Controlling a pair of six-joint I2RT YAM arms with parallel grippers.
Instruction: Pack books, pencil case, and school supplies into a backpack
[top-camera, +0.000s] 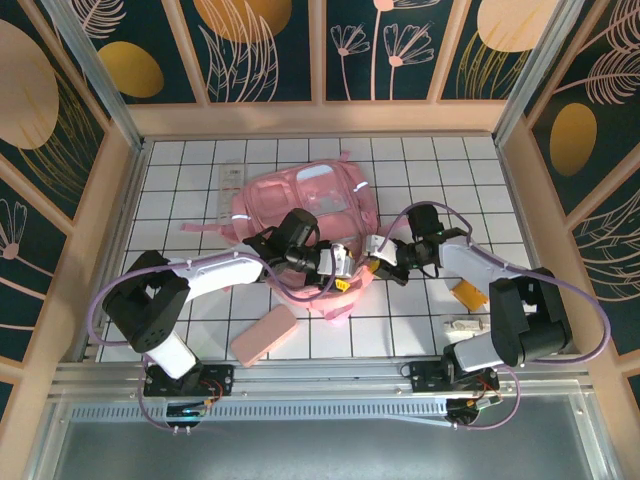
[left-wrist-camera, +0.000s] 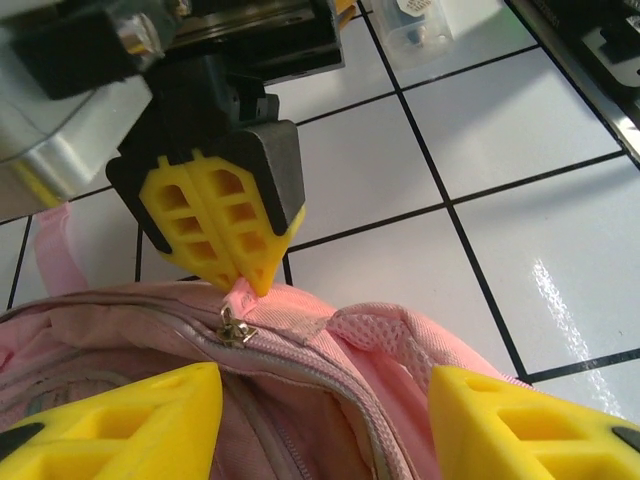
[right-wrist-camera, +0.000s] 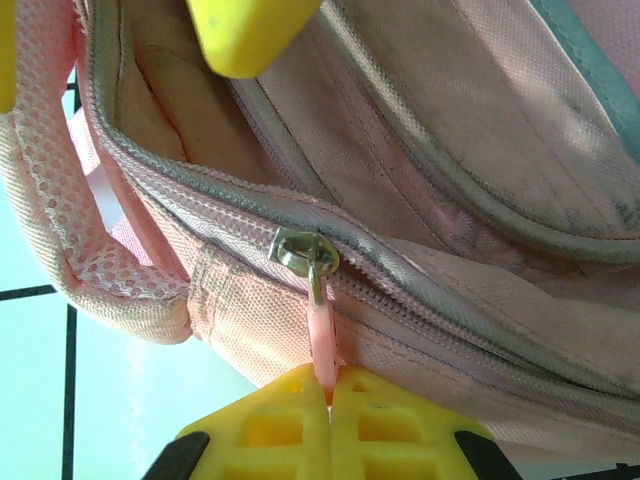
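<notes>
The right gripper draws the pink pull outward along the backpack's zippered side (right-wrist-camera: 520, 362) next and releases it, as the zipper beyond the metal slider (right-wrist-camera: 303, 250) is still closed.
The pink backpack (top-camera: 300, 200) lies in the middle of the table, its top towards the arms. My right gripper (right-wrist-camera: 330, 385) is shut on the pink zipper pull (right-wrist-camera: 321, 335) that hangs from the metal slider (right-wrist-camera: 303, 250). In the left wrist view, that right gripper (left-wrist-camera: 245, 275) pinches the pull above the backpack's rim (left-wrist-camera: 300, 320). My left gripper (left-wrist-camera: 325, 400) is open, with one yellow finger (left-wrist-camera: 140, 420) on each side of the part-open zipper and nothing between them. The pink pencil case (top-camera: 263, 335) lies near the front edge. The books are hidden.
A clear packet (top-camera: 230, 190) lies left of the backpack. A small orange item (top-camera: 468, 293) and a tiny whitish item (top-camera: 462, 325) sit by the right arm's base. Wooden walls close in the tiled table (top-camera: 420, 170).
</notes>
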